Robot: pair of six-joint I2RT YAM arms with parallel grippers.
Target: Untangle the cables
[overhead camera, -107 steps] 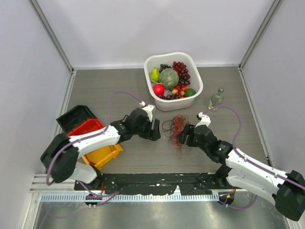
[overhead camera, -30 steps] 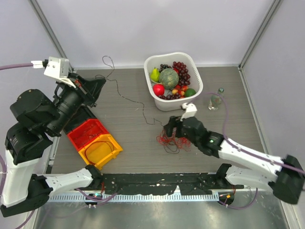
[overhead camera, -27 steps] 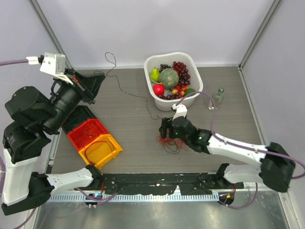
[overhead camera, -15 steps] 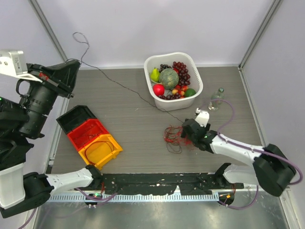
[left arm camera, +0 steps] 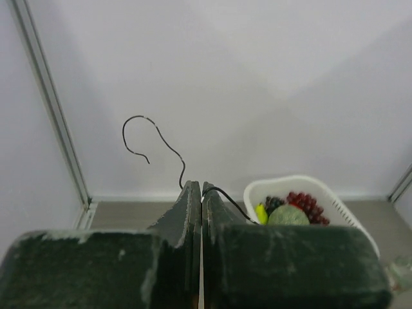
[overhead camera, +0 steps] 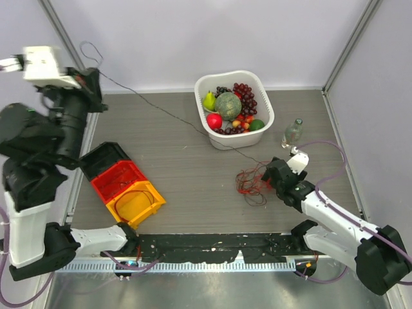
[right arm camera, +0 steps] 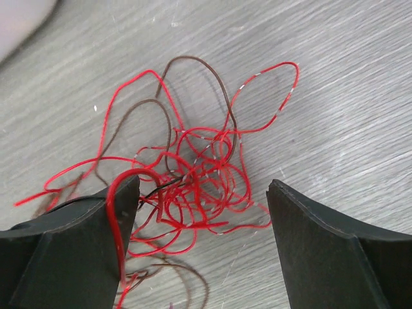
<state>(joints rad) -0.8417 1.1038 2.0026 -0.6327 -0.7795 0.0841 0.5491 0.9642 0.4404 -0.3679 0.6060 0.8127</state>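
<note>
My right gripper lifts off the tangle next, then shifts to the left in the top view onto the black cable (right arm camera: pixel 50 211), where it runs free of red loops.
The cables are a small tangle of red and brown loops (overhead camera: pixel 252 184) on the table, with one black cable (overhead camera: pixel 174 117) drawn out of it up to the far left. My left gripper (overhead camera: pixel 97 78) is raised high at the back left, shut on that black cable (left arm camera: pixel 222 193); the free end (left arm camera: pixel 138 132) curls above the fingers. My right gripper (overhead camera: pixel 271 176) sits low at the tangle's right side, open. In the right wrist view the tangle (right arm camera: pixel 196 170) lies between its fingers (right arm camera: pixel 293 215), and a red loop (right arm camera: pixel 119 193) drapes over the left finger.
A white basket (overhead camera: pixel 205 82) of fruit stands at the back centre, also seen from the left wrist (left arm camera: pixel 335 201). A small clear bottle (overhead camera: pixel 291 131) stands right of it. Black, red and yellow bins (overhead camera: pixel 125 187) sit at the left.
My left gripper rose and swung further left, drawing the black cable longer and straighter. The right gripper moved right, the tangle shifted with it, and its jaws opened slightly wider.
</note>
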